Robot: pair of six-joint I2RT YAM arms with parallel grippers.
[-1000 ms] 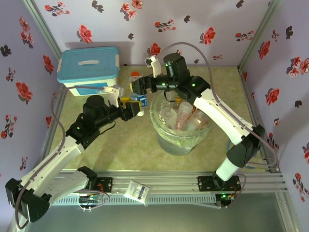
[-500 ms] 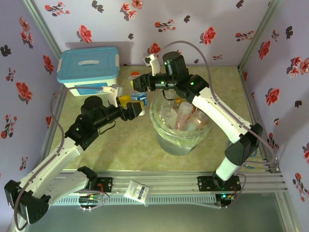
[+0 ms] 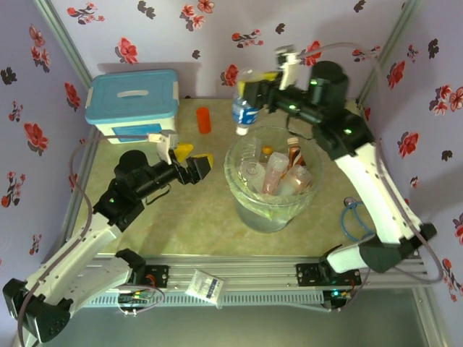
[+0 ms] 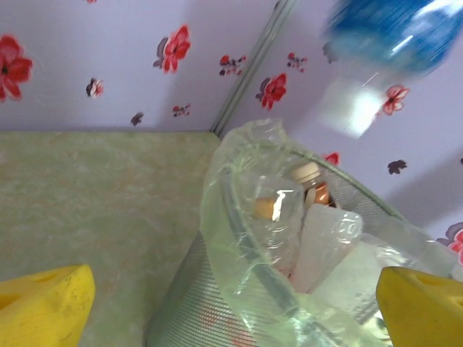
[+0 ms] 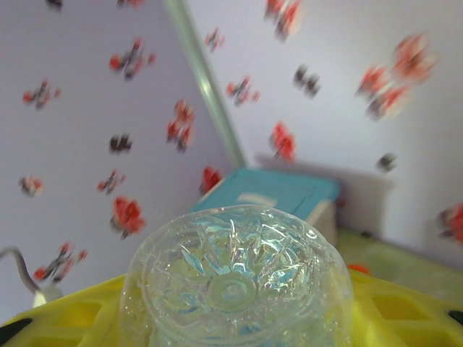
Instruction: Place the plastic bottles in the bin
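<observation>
I will move my right gripper across and down to the bin's far half (image 3: 275,148) below it next and let go there, because the bottle hangs above the bin's rim.
My right gripper (image 3: 253,85) is shut on a clear plastic bottle (image 3: 244,114) with a blue label and holds it in the air over the back left rim of the bin (image 3: 239,189). In the right wrist view the bottle's ribbed base (image 5: 235,282) sits between the yellow fingers (image 5: 65,314). The grey mesh bin with its pale green liner (image 4: 239,238) holds several bottles (image 3: 278,170). My left gripper (image 3: 194,156) stands open and empty just left of the bin. In its wrist view the yellow fingertips (image 4: 43,303) frame the bin's rim, with the held bottle (image 4: 391,43) blurred above.
A white box with a blue lid (image 3: 132,101) stands at the back left, also seen as the box (image 5: 275,191) in the right wrist view. A short orange cylinder (image 3: 204,119) stands beside it. A small packet (image 3: 205,284) lies on the front rail. A blue cable (image 3: 352,217) loops right of the bin.
The left gripper opened, let go of the blue-label bottle and drew back left. The right gripper shut on the bottle and carried it up and to the right, over the bin's rim.
</observation>
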